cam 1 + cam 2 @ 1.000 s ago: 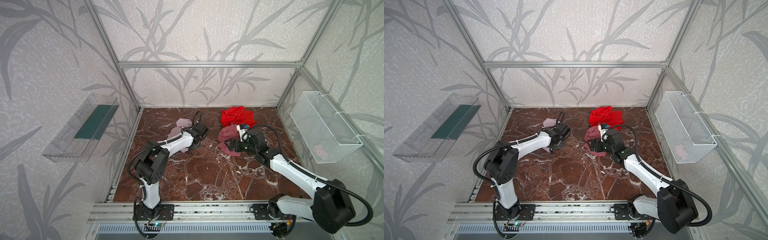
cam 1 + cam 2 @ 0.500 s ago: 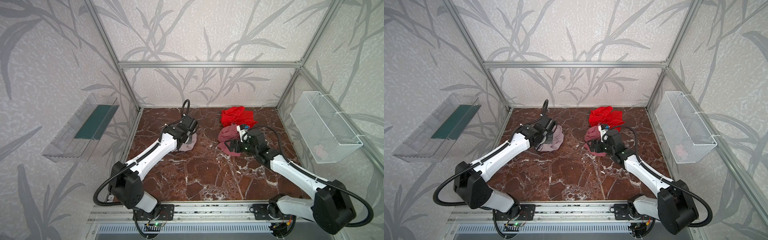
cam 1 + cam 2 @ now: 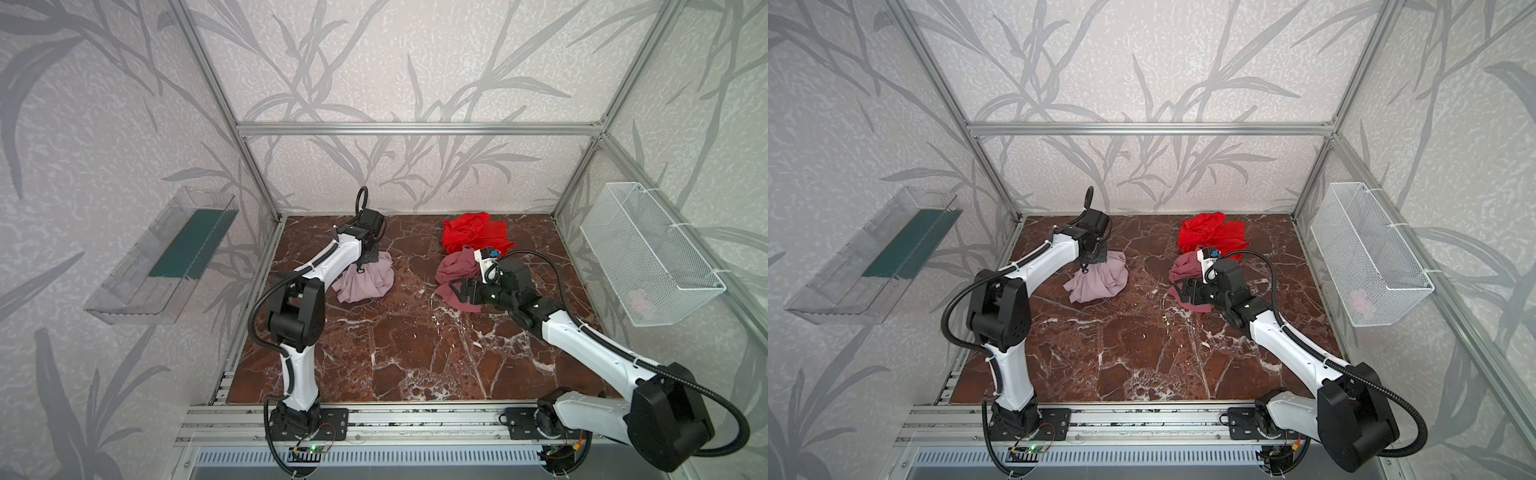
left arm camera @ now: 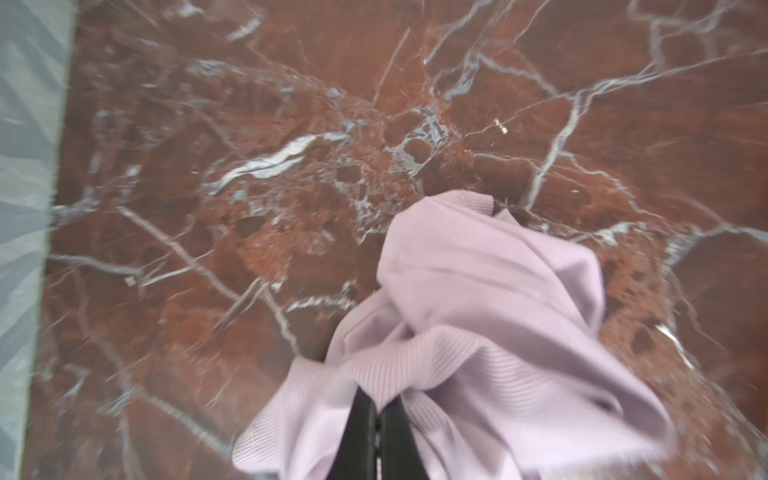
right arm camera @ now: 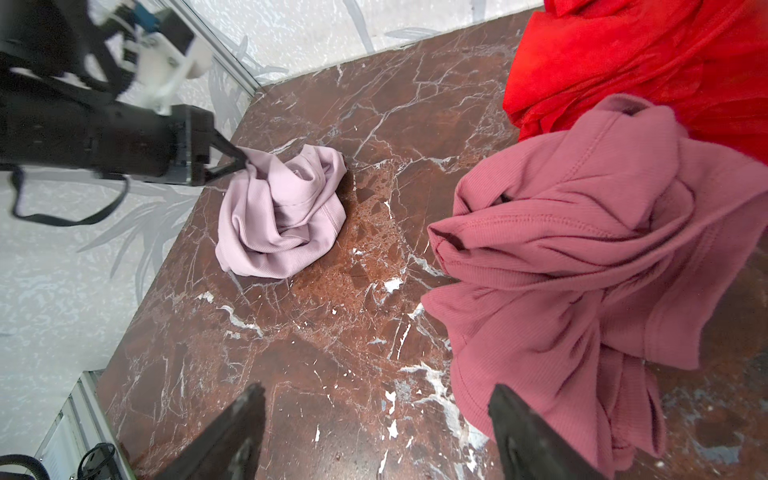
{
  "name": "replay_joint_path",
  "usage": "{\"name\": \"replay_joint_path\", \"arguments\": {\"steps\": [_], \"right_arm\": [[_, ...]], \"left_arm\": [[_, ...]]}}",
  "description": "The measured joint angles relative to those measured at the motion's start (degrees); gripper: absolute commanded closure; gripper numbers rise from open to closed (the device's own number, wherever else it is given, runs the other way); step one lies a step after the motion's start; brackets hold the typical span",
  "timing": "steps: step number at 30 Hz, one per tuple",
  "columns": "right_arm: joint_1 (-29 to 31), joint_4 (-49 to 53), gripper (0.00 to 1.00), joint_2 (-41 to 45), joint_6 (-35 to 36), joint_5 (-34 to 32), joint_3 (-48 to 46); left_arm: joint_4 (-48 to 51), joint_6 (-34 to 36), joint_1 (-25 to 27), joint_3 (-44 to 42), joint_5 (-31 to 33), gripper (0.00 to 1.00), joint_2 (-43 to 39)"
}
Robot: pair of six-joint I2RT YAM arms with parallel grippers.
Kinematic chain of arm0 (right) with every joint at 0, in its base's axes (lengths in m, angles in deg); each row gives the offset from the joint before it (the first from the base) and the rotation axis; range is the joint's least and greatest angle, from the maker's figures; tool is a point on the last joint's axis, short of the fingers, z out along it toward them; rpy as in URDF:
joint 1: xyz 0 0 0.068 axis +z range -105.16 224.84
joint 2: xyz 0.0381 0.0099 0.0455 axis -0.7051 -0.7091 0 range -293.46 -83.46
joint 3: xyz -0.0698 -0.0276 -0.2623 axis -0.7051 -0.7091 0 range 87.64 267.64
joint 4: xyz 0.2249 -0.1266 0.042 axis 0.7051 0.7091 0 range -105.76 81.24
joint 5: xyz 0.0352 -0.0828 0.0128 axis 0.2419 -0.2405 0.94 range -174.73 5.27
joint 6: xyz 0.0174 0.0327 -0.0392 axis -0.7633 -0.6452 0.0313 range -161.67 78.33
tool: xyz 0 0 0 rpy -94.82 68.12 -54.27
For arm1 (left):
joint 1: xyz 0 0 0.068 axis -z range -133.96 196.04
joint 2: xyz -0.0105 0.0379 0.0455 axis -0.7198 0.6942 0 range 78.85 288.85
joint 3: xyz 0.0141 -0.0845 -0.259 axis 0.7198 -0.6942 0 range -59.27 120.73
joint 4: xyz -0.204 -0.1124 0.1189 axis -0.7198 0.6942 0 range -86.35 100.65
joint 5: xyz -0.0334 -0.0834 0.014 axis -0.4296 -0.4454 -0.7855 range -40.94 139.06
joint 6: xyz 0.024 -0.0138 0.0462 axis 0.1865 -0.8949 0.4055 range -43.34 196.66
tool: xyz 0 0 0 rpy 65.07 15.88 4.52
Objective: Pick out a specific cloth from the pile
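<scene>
My left gripper is going to move gently toward the tray's side next and let go of the lilac-pink cloth's fold over the cloth's lower part (image 3: 365,284) (image 4: 492,268), which lies below on the marble floor.
The pale lilac-pink cloth (image 3: 365,280) (image 3: 1098,282) (image 5: 282,216) lies bunched on the marble floor at the left, apart from the pile. My left gripper (image 3: 360,268) (image 3: 1086,270) (image 4: 377,403) is shut on a fold at its top, and the cloth's (image 4: 478,311) lower part rests on the floor. What is left of the pile sits at the back right: a dusty-rose cloth (image 3: 457,270) (image 5: 582,270) against a bright red cloth (image 3: 473,235) (image 5: 644,62). My right gripper (image 3: 455,291) (image 3: 1179,291) (image 5: 376,392) stands open and empty at the rose cloth's near edge.
A white wire basket (image 3: 648,253) hangs on the right wall with something pink (image 3: 640,299) inside. A clear plastic tray (image 3: 166,253) is fixed to the left wall. Aluminium frame posts stand at the floor's corners.
My left gripper has lifted its fold of the lilac cloth and moved toward the back left, and the left arm's elbow has swung round. The right arm has barely moved.
</scene>
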Motion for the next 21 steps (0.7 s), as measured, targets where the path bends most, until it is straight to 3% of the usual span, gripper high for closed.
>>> {"name": "replay_joint_path", "arguments": {"steps": [6,10,13,21], "right_arm": [[0.0,0.4,0.16,1.8,0.1,-0.1,-0.3],[0.0,1.7,0.16,3.7,0.6,-0.5,-0.7],[0.0,3.0,0.16,4.9,1.0,-0.8,-0.6],[0.0,5.4,0.15,8.6,2.0,-2.5,-0.7]], "left_arm": [[-0.5,-0.8,-1.1,-0.5,-0.6,1.00,5.3],[-1.9,-1.2,-1.5,-2.4,-0.5,0.70,3.8],[-2.7,-2.4,-1.5,-5.8,-0.5,0.62,0.2],[-5.0,-3.2,-0.9,-12.2,-2.4,0.60,-17.3]]}}
